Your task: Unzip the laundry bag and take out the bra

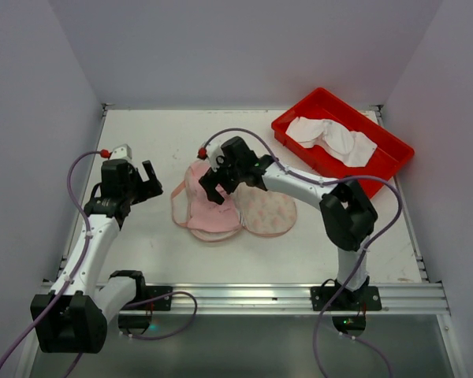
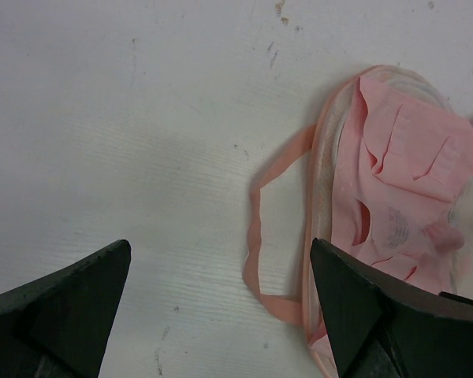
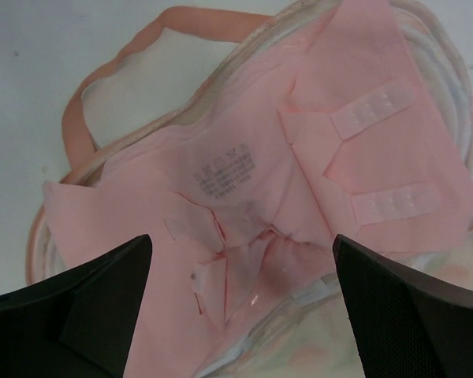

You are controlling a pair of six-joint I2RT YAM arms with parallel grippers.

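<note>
My right gripper moves down onto the folded middle of the pale pink bra (image 1: 209, 206) (image 3: 238, 218), beside its printed label, and closes next, since the open fingers already straddle it.
The laundry bag lies open in the middle of the table, its printed cream half (image 1: 266, 211) folded out to the right. The pale pink bra (image 1: 209, 206) lies in its left half. My right gripper (image 1: 211, 185) is open and hovers right above the bra; in the right wrist view its jaws (image 3: 242, 240) straddle the bra's folded band and label (image 3: 252, 157), with printed cream fabric (image 3: 363, 346) below. My left gripper (image 1: 146, 179) is open and empty, left of the bag. In the left wrist view it (image 2: 221, 246) is over bare table, beside a pink strap loop (image 2: 256, 236) and the bra (image 2: 402, 165).
A red plastic tray (image 1: 386, 157) holding white cloth (image 1: 335, 138) stands at the back right. White walls close in the table on the left, back and right. A metal rail runs along the near edge.
</note>
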